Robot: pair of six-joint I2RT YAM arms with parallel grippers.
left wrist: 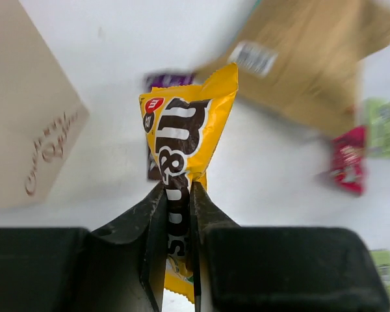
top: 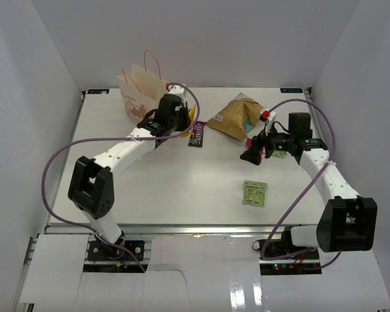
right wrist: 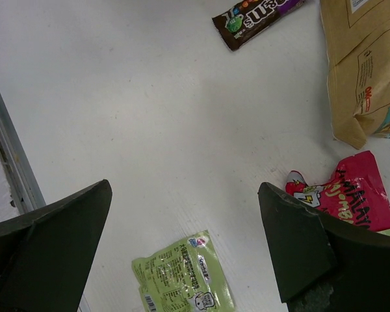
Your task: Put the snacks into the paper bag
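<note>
My left gripper will next lift over the open top of the paper bag and release the yellow packet, because the paper bag stands to the gripper's left in the top view.
My left gripper [left wrist: 179,195] is shut on a yellow candy packet [left wrist: 185,140] and holds it above the table, just right of the cream paper bag [top: 142,91]. The bag's printed side also shows in the left wrist view [left wrist: 26,117]. A dark brown packet [top: 197,134] lies beyond the left gripper [top: 182,125]. The tan-brown chip bag [top: 237,117] lies at the back centre. My right gripper [right wrist: 185,247] is open and empty above the table, with a red packet [right wrist: 341,192] beside its right finger and a light green packet [right wrist: 182,276] below it.
The light green packet [top: 254,193] lies on the table in front of the right gripper [top: 252,155]. A second green packet [left wrist: 385,127] lies near the red one [left wrist: 350,159]. White walls close in the table on three sides. The table's metal edge [right wrist: 6,162] runs at the near side.
</note>
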